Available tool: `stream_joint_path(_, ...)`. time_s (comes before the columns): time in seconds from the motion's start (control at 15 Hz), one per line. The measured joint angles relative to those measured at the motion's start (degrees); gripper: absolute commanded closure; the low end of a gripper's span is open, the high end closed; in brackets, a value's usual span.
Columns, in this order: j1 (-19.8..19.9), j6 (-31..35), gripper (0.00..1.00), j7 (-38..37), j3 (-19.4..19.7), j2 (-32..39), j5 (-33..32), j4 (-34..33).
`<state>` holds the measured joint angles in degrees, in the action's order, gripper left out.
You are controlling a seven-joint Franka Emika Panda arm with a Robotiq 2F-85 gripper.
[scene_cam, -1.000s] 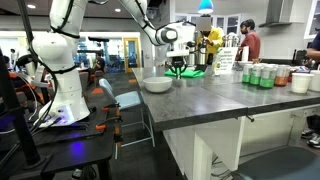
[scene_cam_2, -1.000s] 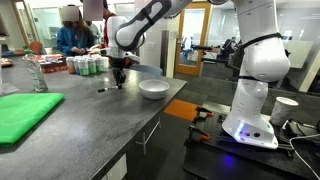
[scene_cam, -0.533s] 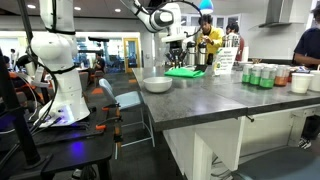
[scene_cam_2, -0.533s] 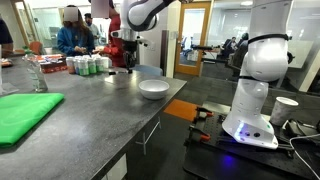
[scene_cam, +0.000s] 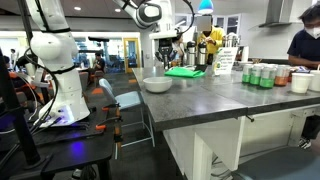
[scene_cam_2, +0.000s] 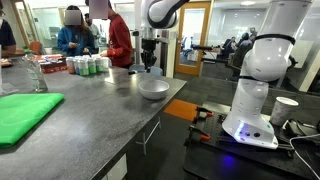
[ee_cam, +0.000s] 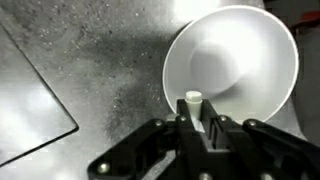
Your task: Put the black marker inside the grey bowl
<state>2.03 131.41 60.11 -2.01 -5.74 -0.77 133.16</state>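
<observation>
The marker (ee_cam: 192, 101) shows its pale end at the bowl's rim, so the robot's gripper should next move back toward the base, over the middle of the grey bowl (ee_cam: 230, 64), and release the marker there.
The grey bowl (scene_cam: 157, 85) sits on the dark counter near its edge; it also shows in an exterior view (scene_cam_2: 153, 88) and fills the upper right of the wrist view (ee_cam: 240, 50). My gripper (scene_cam: 163, 62) hangs above the bowl, seen in both exterior views (scene_cam_2: 148, 68). In the wrist view the gripper (ee_cam: 196, 120) is shut on the marker (ee_cam: 192, 101). Only the marker's pale end shows between the fingers, over the bowl's near rim. The marker's black body is hidden by the fingers.
A green cloth (scene_cam: 184, 71) lies beyond the bowl, also shown in an exterior view (scene_cam_2: 20, 115). Green cans (scene_cam: 258, 75) and a white cup (scene_cam: 300, 82) stand further along the counter. People stand behind it. The counter edge (scene_cam_2: 165, 105) runs close to the bowl.
My gripper has lifted from the counter with the marker in it and moved sideways to a spot above the bowl. The bowl has not moved.
</observation>
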Motion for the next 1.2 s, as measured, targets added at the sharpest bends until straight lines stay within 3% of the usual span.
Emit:
stream_joint_path(0.27,-0.74,-1.21,0.95,5.99,1.85,-4.37,-1.52,4.56)
stream_joint_path(0.33,-0.96,-1.94,0.70,7.07,2.13,-5.07,-1.96,5.43)
stream_joint_path(0.4,-1.11,-2.46,0.54,7.36,2.28,-5.63,-2.75,6.24)
stream_joint_path(0.87,-1.73,-2.52,0.03,6.97,2.65,-7.66,-4.55,8.69)
stream_joint_path(1.2,-3.77,-2.87,0.00,5.61,2.72,-10.76,-3.12,8.61)
